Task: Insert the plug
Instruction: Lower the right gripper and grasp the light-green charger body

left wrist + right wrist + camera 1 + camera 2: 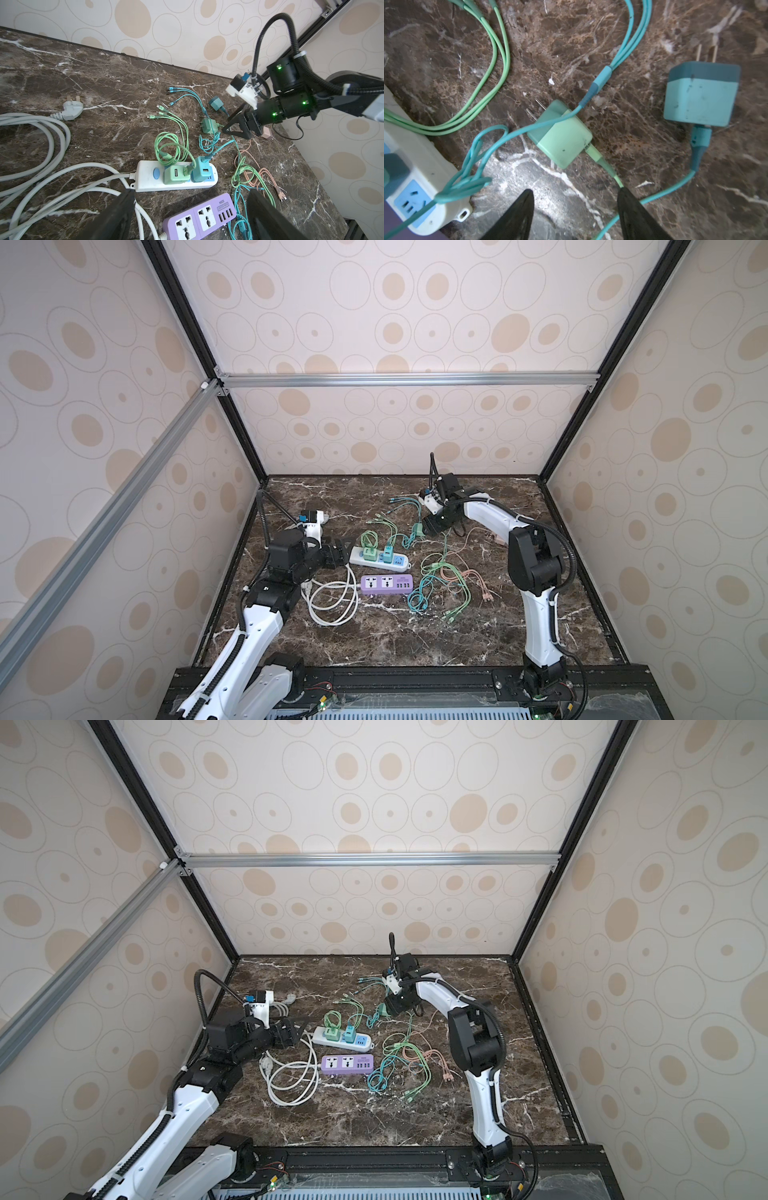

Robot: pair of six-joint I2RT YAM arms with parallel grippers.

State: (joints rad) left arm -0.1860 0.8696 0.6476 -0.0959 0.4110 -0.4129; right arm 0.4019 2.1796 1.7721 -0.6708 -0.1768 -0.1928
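Note:
Next, my right gripper lowers and moves over the mint-green plug's body (418,529) (563,138) to close there, since the plug lies below and just beyond the open fingers.
A loose mint-green charger plug (562,135) lies on its side on the marble table, prongs bare, with a teal cable draped over it. My right gripper (576,192) hovers just short of it, open, with nothing between its fingers. In both top views the right gripper (424,529) (386,1007) sits right beside this plug (417,529). The white power strip (145,176) carries a green and a teal charger and has one free blue socket (413,202). My left gripper (190,193) stands open and empty at the strip's cord end (343,554).
A purple power strip (386,585) lies in front of the white one. A second loose teal charger (699,97) lies by the green plug. Green, teal and pink cables (444,576) tangle at the right. A coiled white cord (332,605) lies at the left.

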